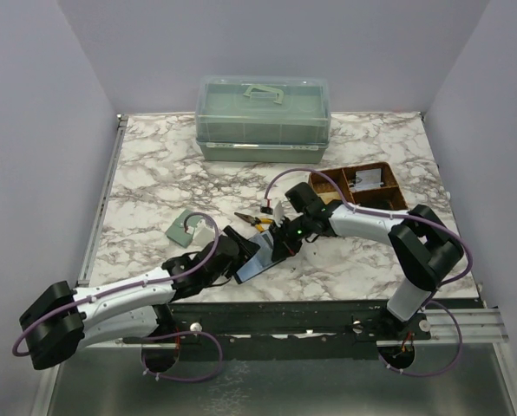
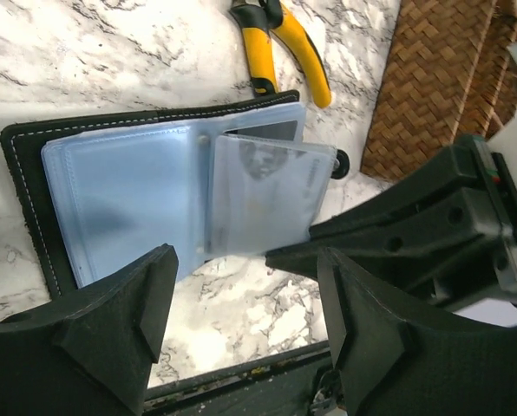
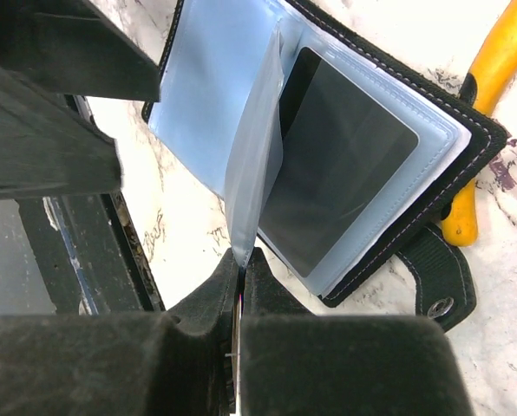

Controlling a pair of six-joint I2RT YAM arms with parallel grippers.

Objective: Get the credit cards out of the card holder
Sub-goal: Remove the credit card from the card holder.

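My right gripper holds the sleeve leaf up off the stack. My left gripper needs to lower and move toward the leaf, with its fingers astride the leaf's edge.
The black card holder [image 1: 260, 257] lies open on the marble near the front edge, its blue-grey plastic sleeves showing in the left wrist view [image 2: 120, 199]. My right gripper [image 1: 284, 243] is shut on the edge of one sleeve leaf [image 3: 254, 173] and holds it up off the stack. A grey credit card [image 2: 267, 199] shows inside that leaf. A dark card [image 3: 345, 165] sits in the sleeve below. My left gripper [image 2: 245, 321] is open and empty, hovering just in front of the holder, touching nothing. It sits left of the holder in the top view [image 1: 238, 251].
Yellow-handled pliers [image 1: 257, 222] lie just behind the holder. A sage-green wallet [image 1: 187, 227] lies to the left. A brown woven basket [image 1: 363, 186] stands at the right, and a green lidded box [image 1: 263, 108] at the back. The table's front rail [image 2: 241, 381] runs under my left fingers.
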